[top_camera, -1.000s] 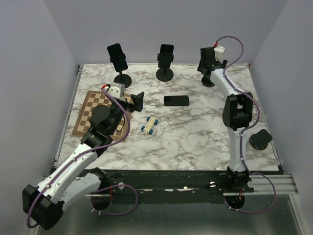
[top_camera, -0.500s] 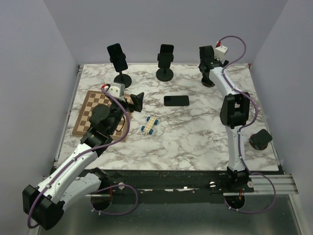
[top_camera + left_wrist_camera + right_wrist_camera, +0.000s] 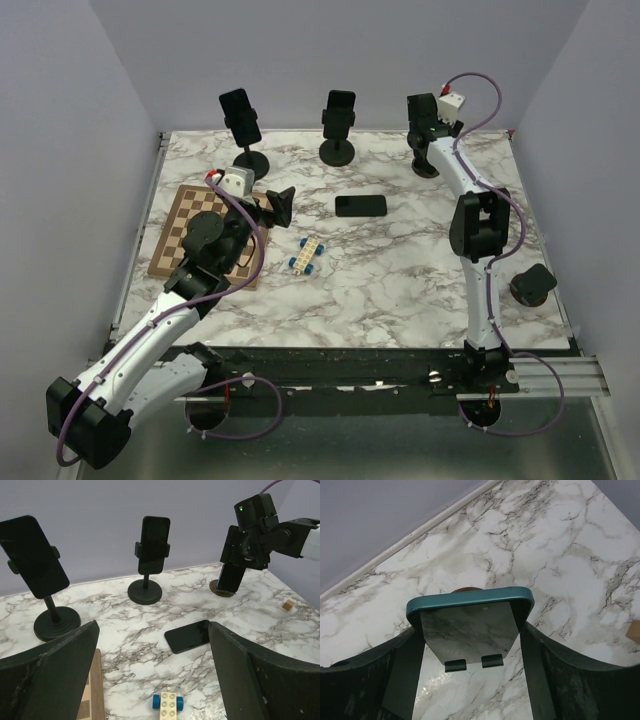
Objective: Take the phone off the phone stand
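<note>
The robot's right gripper needs to move back and down next to the clear tabletop (image 3: 361, 235) beside the toy brick car, to release the phone there.
A phone in a teal case (image 3: 470, 622) sits between my right gripper's fingers (image 3: 540, 675) at the table's far right. The right gripper (image 3: 421, 112) is shut on it, its jaws pressing on the phone's two long edges. The stand's round brown base (image 3: 466, 589) shows just beyond the phone. In the left wrist view the phone (image 3: 231, 577) hangs tilted over that base (image 3: 218, 588). I cannot tell whether it still touches the stand. My left gripper (image 3: 281, 204) is open and empty above the chessboard's far corner.
Two more phones stand on black stands at the back, left (image 3: 240, 116) and middle (image 3: 339, 110). A black phone (image 3: 361, 205) lies flat mid-table. A small toy brick car (image 3: 307, 256), a chessboard (image 3: 190, 228), a black object (image 3: 531, 285) and a small wooden cube (image 3: 288, 605) lie around.
The right arm's elbow has shifted slightly left, with the gripper staying on the phone at the far-right stand. The left arm has barely moved.
</note>
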